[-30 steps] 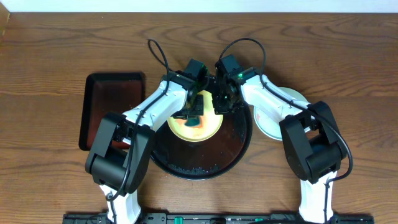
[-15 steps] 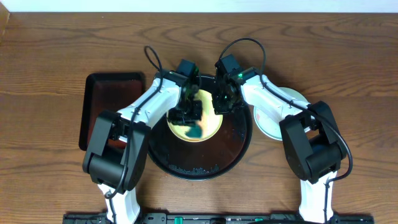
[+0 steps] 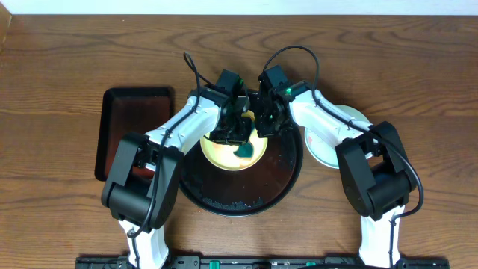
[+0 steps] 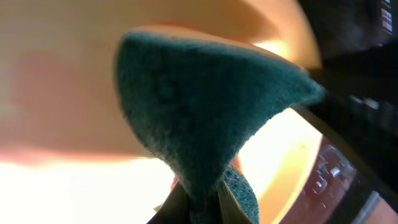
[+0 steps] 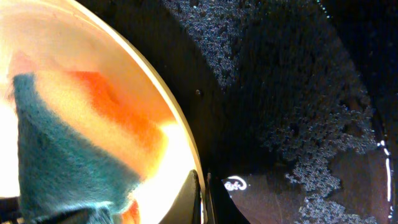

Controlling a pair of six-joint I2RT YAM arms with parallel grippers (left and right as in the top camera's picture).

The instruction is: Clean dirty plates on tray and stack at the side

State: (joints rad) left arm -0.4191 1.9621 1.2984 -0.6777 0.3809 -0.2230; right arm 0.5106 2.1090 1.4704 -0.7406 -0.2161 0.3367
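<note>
My left gripper is at the plate and will next lift from it to the left in the overhead view, over the rectangular black tray [image 3: 134, 116], because that tray's empty bottom has room for the sponge [image 3: 243, 152].
A pale yellow plate [image 3: 224, 155] lies in the far half of the round black tray [image 3: 246, 196]. My left gripper [image 3: 237, 140] is shut on a teal-faced sponge [image 3: 243, 152] with an orange body and presses it onto the plate. In the left wrist view the sponge [image 4: 205, 112] fills the middle, pinched at the bottom by the left gripper [image 4: 202, 210]. My right gripper [image 3: 263, 128] is shut on the plate's right rim. In the right wrist view its fingers [image 5: 194, 202] clamp the rim [image 5: 180, 143], with the sponge [image 5: 62, 168] to their left.
A pale blue-green plate sits on the table right of the tray, partly under my right arm. A rectangular black tray [image 3: 134, 127] lies at the left. The round tray's floor [image 5: 298, 124] is wet with droplets.
The left gripper swept the sponge leftward over the yellow plate and then back toward its far right part. The right gripper has kept still on the rim.
</note>
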